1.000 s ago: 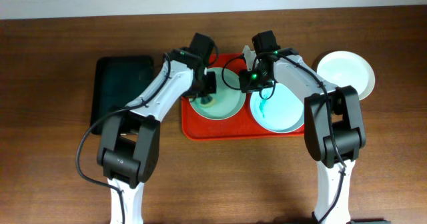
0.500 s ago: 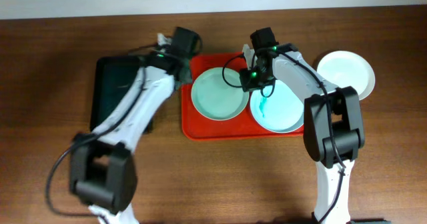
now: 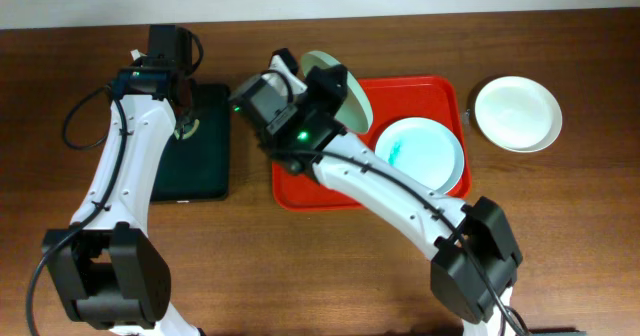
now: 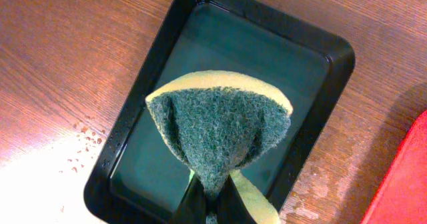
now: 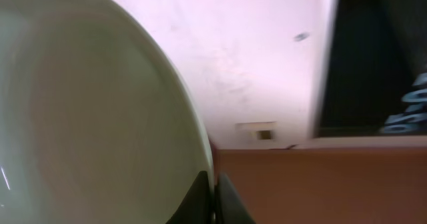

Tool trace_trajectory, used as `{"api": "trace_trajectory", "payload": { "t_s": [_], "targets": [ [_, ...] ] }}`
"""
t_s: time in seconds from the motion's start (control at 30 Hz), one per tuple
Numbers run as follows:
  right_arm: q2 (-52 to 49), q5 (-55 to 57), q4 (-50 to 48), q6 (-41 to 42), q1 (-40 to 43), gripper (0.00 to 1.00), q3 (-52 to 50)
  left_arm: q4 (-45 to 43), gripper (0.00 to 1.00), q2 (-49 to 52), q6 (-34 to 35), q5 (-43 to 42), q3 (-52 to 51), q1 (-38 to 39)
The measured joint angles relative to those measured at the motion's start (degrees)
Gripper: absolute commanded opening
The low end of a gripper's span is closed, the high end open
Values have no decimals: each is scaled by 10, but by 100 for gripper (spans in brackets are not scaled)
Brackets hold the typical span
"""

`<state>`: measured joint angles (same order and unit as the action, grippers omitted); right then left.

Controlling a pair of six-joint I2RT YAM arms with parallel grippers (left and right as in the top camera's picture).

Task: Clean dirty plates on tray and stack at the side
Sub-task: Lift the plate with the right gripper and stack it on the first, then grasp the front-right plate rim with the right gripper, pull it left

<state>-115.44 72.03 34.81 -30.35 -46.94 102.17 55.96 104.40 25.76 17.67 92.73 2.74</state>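
Observation:
The white plate (image 3: pixel 517 113) is outside the red tray, so my right gripper will next level the tilted plate and lower it onto that one.
The red tray (image 3: pixel 300 186) holds one pale mint plate (image 3: pixel 420 156) with a teal smudge, on its right half. My right gripper (image 3: pixel 325 84) is shut on the rim of a second plate (image 3: pixel 345 94) and holds it tilted on edge above the tray's left half. In the right wrist view that plate (image 5: pixel 100 117) fills the left side, its rim pinched between my fingers (image 5: pixel 213 201). A third, white plate (image 3: pixel 517 113) lies on the table right of the tray. My left gripper (image 3: pixel 186 126) is shut on a green and yellow sponge (image 4: pixel 220 127) above the black tray (image 4: pixel 320 57).
The black tray (image 3: pixel 205 171) lies left of the red tray, close to it. Water drops (image 4: pixel 83 127) lie on the wood beside it. The right arm (image 3: pixel 400 201) stretches across the red tray's front left. A pale wall runs along the table's far edge.
My left gripper has moved left with the sponge from the red tray to over the black tray. My right arm has swung left and lifted the left plate off the tray, tilting it on edge.

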Motion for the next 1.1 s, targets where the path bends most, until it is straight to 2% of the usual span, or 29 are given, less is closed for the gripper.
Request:
{"api": "trace_trajectory", "payload": {
  "t_s": [0.1,0.17,0.23,0.3,0.33,0.43,0.5,0.57,0.6,0.7,0.77,0.83,0.87,0.9,0.93,0.97,1.0,1.1],
  "targets": [
    [0,61,-28,-79,-23,4,0,0,0,0,0,-3,0,0],
    [0,63,-27,-85,-19,4,0,0,0,0,0,-3,0,0],
    [0,3,-20,-41,14,4,0,0,0,0,0,-3,0,0],
    [3,-195,49,38,103,4,4,0,0,0,0,-3,0,0],
    [2,-348,72,92,181,4,4,0,0,0,0,-3,0,0],
    [2,-691,84,205,373,4,3,0,0,0,0,-3,0,0],
    [2,-857,90,261,518,4,-1,0,0,0,0,-3,0,0],
    [0,-906,118,277,607,4,-3,0,0,0,0,-3,0,0],
    [-8,-927,135,286,687,4,-5,0,0,0,0,-3,0,0],
    [-39,-946,150,311,813,4,-8,0,0,0,0,-11,0,0],
    [-72,-947,152,320,864,4,-12,0,0,0,0,-18,0,0],
    [-94,-949,149,322,869,4,-12,0,0,0,0,-21,0,0],
    [-103,-951,144,322,863,6,-12,0,0,0,0,-21,0,0],
    [-107,-951,140,323,854,49,-12,0,0,0,0,-23,0,0],
    [-109,-951,135,322,846,65,-12,0,0,0,0,-23,0,0],
    [-110,-941,134,324,837,72,-12,0,0,0,0,-23,0,0],
    [-110,-916,133,324,823,72,-12,0,0,0,0,-23,0,0],
    [-110,-868,156,323,810,66,-12,-2,0,0,0,-23,0,0]
  ]
}}
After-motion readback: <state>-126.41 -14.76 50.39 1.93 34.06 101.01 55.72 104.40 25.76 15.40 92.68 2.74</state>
